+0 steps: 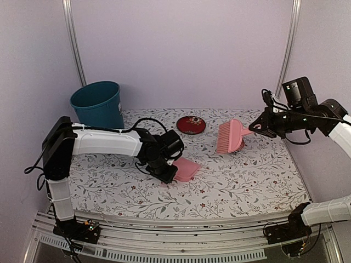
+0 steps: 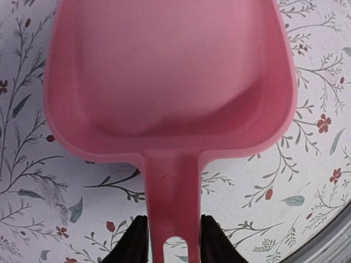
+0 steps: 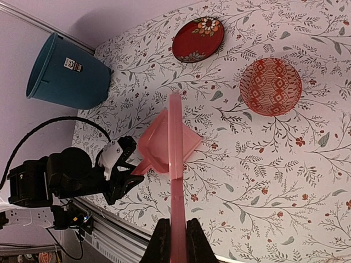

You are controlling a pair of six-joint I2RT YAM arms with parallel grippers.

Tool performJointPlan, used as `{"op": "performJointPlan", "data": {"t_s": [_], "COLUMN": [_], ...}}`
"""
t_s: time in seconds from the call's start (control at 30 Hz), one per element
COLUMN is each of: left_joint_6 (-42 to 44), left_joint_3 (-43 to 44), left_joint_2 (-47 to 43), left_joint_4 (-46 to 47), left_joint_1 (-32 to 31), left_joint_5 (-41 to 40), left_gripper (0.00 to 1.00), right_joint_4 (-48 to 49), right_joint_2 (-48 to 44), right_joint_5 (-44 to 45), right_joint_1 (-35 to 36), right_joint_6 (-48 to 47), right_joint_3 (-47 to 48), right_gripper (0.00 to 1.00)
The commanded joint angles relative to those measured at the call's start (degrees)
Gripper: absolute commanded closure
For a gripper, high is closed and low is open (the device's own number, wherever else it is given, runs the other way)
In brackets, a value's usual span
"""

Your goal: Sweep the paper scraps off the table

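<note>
Next, my right gripper lowers back to the scrap-free tabletop beside the dustpan, below and to the left in the top view, and releases the brush (image 1: pixel 230 137).
No paper scraps show in any view; the patterned table (image 1: pixel 247 181) looks bare of them. My left gripper (image 1: pixel 168 172) is shut on the handle of a pink dustpan (image 1: pixel 186 169), which lies flat on the table at mid-left. In the left wrist view the dustpan (image 2: pixel 170 71) is empty, with my left gripper (image 2: pixel 173 233) closed on both sides of its handle. My right gripper (image 1: pixel 256 128) is shut on a pink brush (image 1: pixel 230 137) held above the table at the back right. The right wrist view shows the brush (image 3: pixel 175 131) edge-on in my right gripper (image 3: pixel 177 233), above the dustpan (image 3: pixel 156 143).
A teal bin (image 1: pixel 97 104) stands at the back left corner. A dark-red plate (image 1: pixel 191 124) lies at the back centre. A round pink patterned dish (image 3: pixel 270 86) sits right of the plate, hidden behind the brush in the top view.
</note>
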Motion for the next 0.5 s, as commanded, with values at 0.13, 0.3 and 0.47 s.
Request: {"op": "performJointPlan", "data": {"t_s": [0.13,0.3,0.47], "left_joint_6": [2.5,1.5,-0.5], "left_joint_3": [-1.1,-3.0,-5.2], "left_joint_2": [-4.3,-11.5,-18.0], "left_joint_4": [-1.6,-2.9,-0.7], "left_joint_1": [1.7,3.4,5.5], "left_joint_5": [3.3,1.4,1.4], "left_gripper": [0.58,0.57,0.58], "right_joint_4": [0.0,-2.6,-2.9], "right_joint_2": [0.9,2.1,3.7], "right_joint_5": [-1.8,-11.7,-25.0], "right_joint_1": [-0.2,-0.2,-0.2], "right_joint_6": [-3.3,-7.4,-10.9], "right_joint_3": [-0.8,-4.6,-13.2], "right_gripper": [0.99,0.99,0.99]}}
